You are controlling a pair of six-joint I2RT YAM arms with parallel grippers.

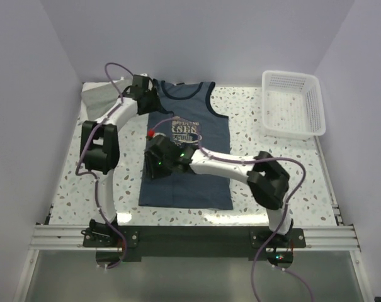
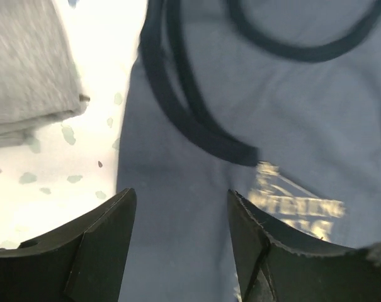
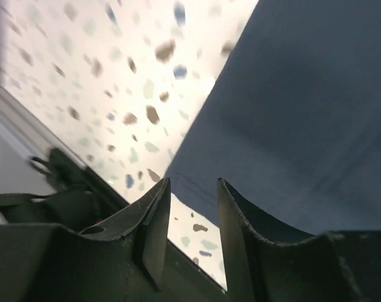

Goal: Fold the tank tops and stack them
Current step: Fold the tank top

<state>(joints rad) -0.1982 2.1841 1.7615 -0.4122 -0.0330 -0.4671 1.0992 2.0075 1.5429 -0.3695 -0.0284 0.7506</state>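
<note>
Next, my left gripper should cross back and lower onto the navy top's hem corner (image 1: 230, 207), which lies uncovered, back and to the gripper's right in the top view.
The navy tank top (image 1: 190, 189) lies spread flat mid-table, neck at the far end and white chest print up. The grey tank top (image 1: 99, 97) lies folded flat at the far left corner, partly behind the left arm. My left gripper (image 1: 151, 106) is open and empty just above the navy top's left shoulder strap. In the left wrist view it (image 2: 181, 201) frames navy cloth (image 2: 303, 119), with the grey top (image 2: 26, 69) at upper left. My right gripper (image 1: 151, 167) is open and empty over the navy top's left edge. In the right wrist view it (image 3: 193, 189) straddles the cloth's edge (image 3: 303, 113).
A white mesh basket (image 1: 291, 132) stands at the far right corner. The speckled table (image 1: 253, 113) shows around the navy top. The metal frame rail (image 1: 196, 236) runs along the near edge. White walls enclose the left, right and far sides.
</note>
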